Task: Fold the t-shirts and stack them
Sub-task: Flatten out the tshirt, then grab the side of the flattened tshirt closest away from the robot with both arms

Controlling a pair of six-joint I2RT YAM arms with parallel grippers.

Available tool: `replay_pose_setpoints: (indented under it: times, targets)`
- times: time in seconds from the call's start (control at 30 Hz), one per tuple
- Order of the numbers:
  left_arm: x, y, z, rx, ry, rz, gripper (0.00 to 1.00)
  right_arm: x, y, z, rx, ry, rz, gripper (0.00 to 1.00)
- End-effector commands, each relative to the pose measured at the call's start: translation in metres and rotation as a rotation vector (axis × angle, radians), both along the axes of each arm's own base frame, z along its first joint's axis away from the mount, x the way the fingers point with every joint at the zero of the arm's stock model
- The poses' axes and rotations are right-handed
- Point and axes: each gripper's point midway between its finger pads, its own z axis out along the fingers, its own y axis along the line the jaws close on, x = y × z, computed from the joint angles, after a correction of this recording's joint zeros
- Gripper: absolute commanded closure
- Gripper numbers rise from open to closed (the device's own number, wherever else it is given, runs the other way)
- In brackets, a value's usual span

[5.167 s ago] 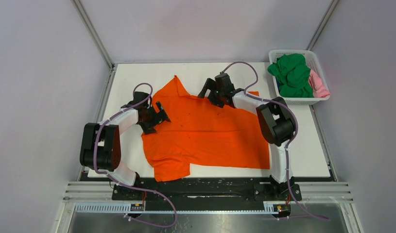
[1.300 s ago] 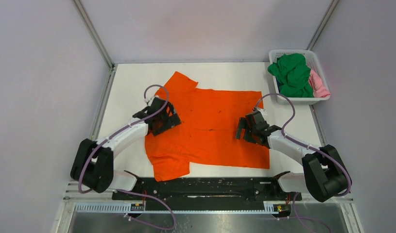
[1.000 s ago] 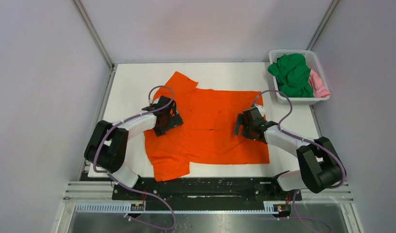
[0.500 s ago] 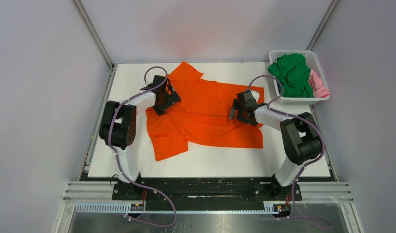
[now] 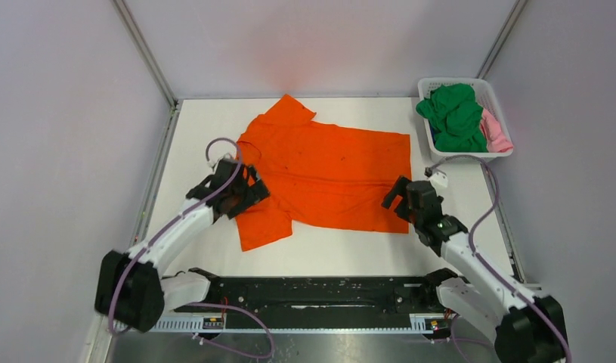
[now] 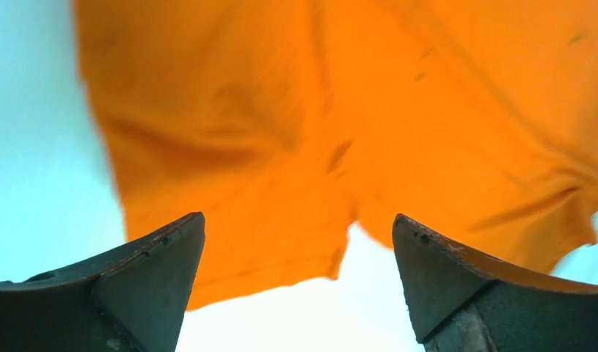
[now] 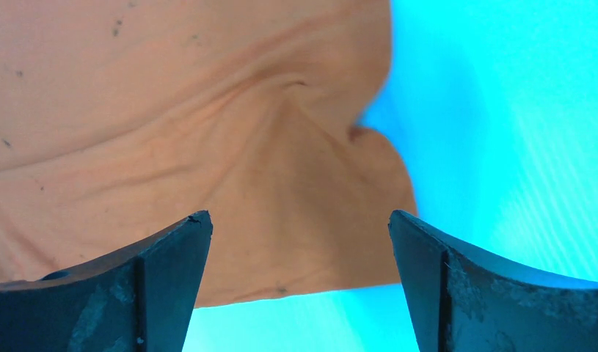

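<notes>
The robot will next move its left gripper back and down onto the outer corner of the near sleeve hem and close it, since that corner is nearer the base than the gripper's fingers.
The bright orange t-shirt (image 5: 327, 174) lies spread on the white table (image 5: 335, 253), with one sleeve at the far left and one at the near left. My left gripper (image 5: 253, 190) hovers open over the near-left sleeve; in the left wrist view its jaws (image 6: 297, 218) stand wide with the shirt's sleeve hem (image 6: 281, 242) between and beyond them. My right gripper (image 5: 393, 206) is open at the shirt's near-right corner; the right wrist view shows that corner (image 7: 303, 220) between the spread jaws (image 7: 299, 215). Neither gripper holds cloth.
A white lattice basket (image 5: 471, 157) stands at the far right, holding a crumpled green shirt (image 5: 456, 113) and a pink one (image 5: 495, 130). Grey walls enclose the table on three sides. The black rail (image 5: 320, 287) with the arm bases runs along the near edge.
Both arms have drawn back toward the near edge, from the shirt's upper part to its near-left sleeve and near-right corner. The shirt ended farther back on the table and more creased across its middle.
</notes>
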Motion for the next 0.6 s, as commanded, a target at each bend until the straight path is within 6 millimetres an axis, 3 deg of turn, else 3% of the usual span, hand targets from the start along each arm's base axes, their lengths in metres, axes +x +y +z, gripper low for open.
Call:
replay_pose_setpoints:
  times: [0.0,0.1,0.2,0.43,0.57]
  targets:
    - [-0.079,0.036,-0.043,0.095,0.153,0.082,0.01,-0.021,-0.025,-0.006,0.056,-0.080,-0.156,0.00]
    - [-0.112,0.049,-0.054,0.108,0.181,0.110,0.04,-0.027,-0.032,-0.001,0.083,-0.157,-0.183,0.01]
    - [-0.130,0.050,-0.064,0.076,0.194,0.115,0.17,-0.028,-0.033,0.005,0.091,-0.188,-0.187,0.01]
    - [-0.133,0.043,-0.077,0.051,0.227,0.100,0.41,-0.029,-0.029,-0.006,0.072,-0.124,-0.161,0.01]
    - [-0.129,0.042,-0.081,0.080,0.250,0.086,0.50,-0.028,-0.028,-0.009,0.054,-0.093,-0.151,0.01]
